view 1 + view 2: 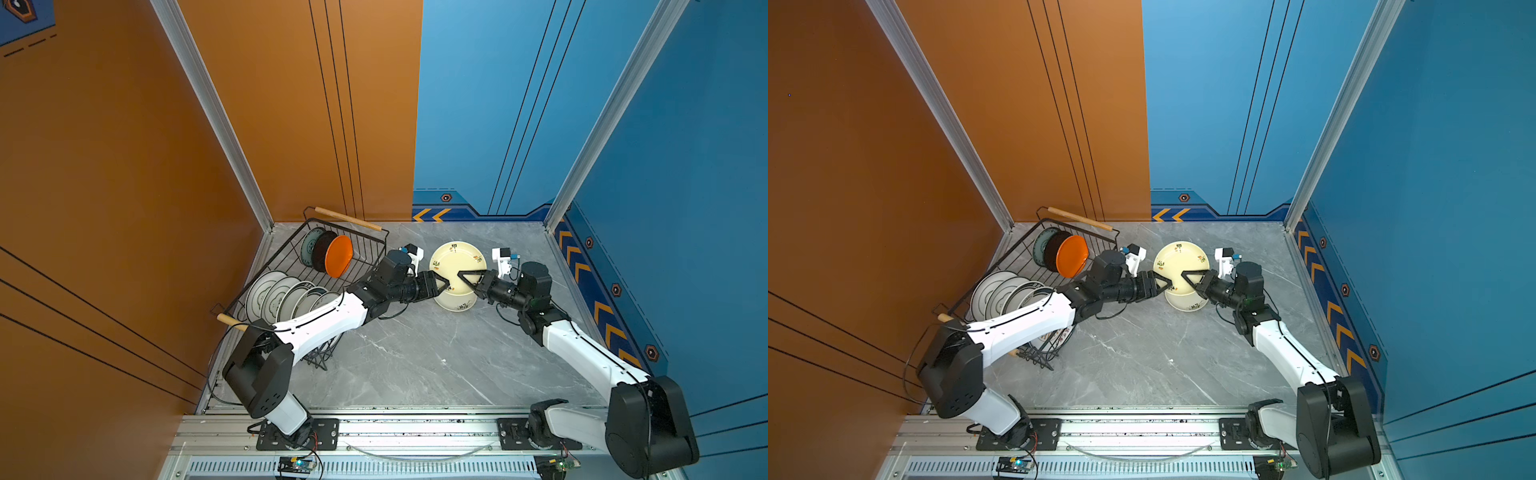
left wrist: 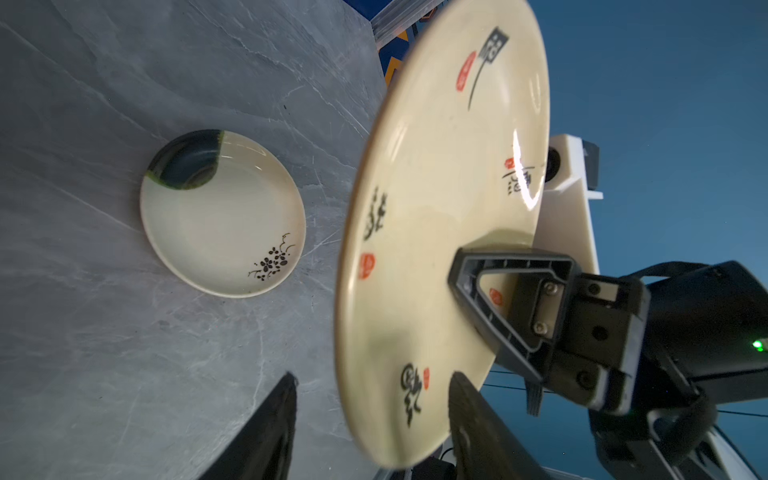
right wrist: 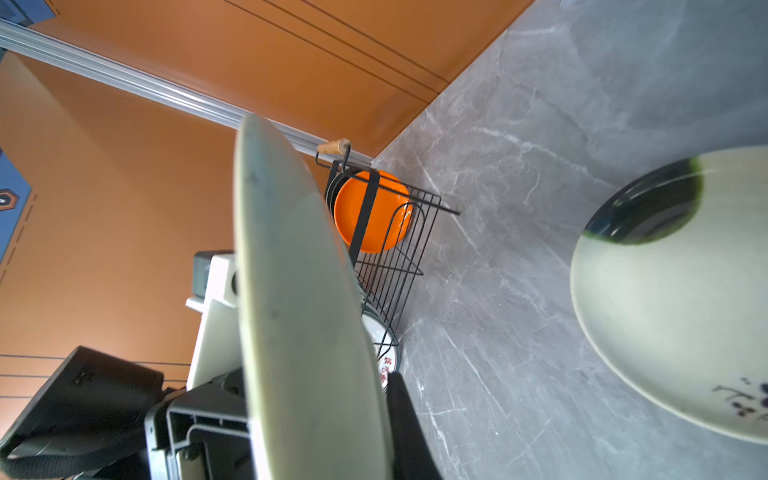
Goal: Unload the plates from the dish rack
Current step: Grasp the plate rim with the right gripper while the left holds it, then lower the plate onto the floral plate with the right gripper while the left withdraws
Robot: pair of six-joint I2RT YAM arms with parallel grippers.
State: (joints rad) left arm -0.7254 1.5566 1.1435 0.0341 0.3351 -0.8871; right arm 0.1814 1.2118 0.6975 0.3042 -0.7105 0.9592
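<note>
The robot's right gripper will next lower the tilted plate onto the second cream plate (image 1: 456, 304) (image 3: 689, 296) and let go of the calligraphy plate's rim, because the second cream plate lies flat below the gripper.
A cream plate with black calligraphy (image 1: 451, 259) (image 1: 1177, 257) hangs tilted in the air at the table's middle back. My right gripper (image 1: 461, 276) (image 3: 316, 415) is shut on its rim, and the plate shows edge-on (image 3: 299, 291) between the fingers. My left gripper (image 1: 444, 284) (image 2: 372, 376) is open, its jaws standing apart on either side of the opposite rim (image 2: 436, 208). A second cream plate with a dark patch and flower sprig (image 1: 455, 301) (image 2: 220, 216) (image 3: 673, 299) lies flat on the table beneath. The dish rack (image 1: 347, 219) (image 3: 395, 266) at the left holds an orange plate (image 1: 338, 256) (image 3: 386, 216), a black one, a teal one and several white plates (image 1: 274, 293).
The rack stands against the orange wall in the back left corner, and my left arm (image 1: 324, 320) passes over its near end. The back wall is half orange and half blue, and a blue wall closes off the right side. Grey marble tabletop (image 1: 415, 357) spreads in front of the plates.
</note>
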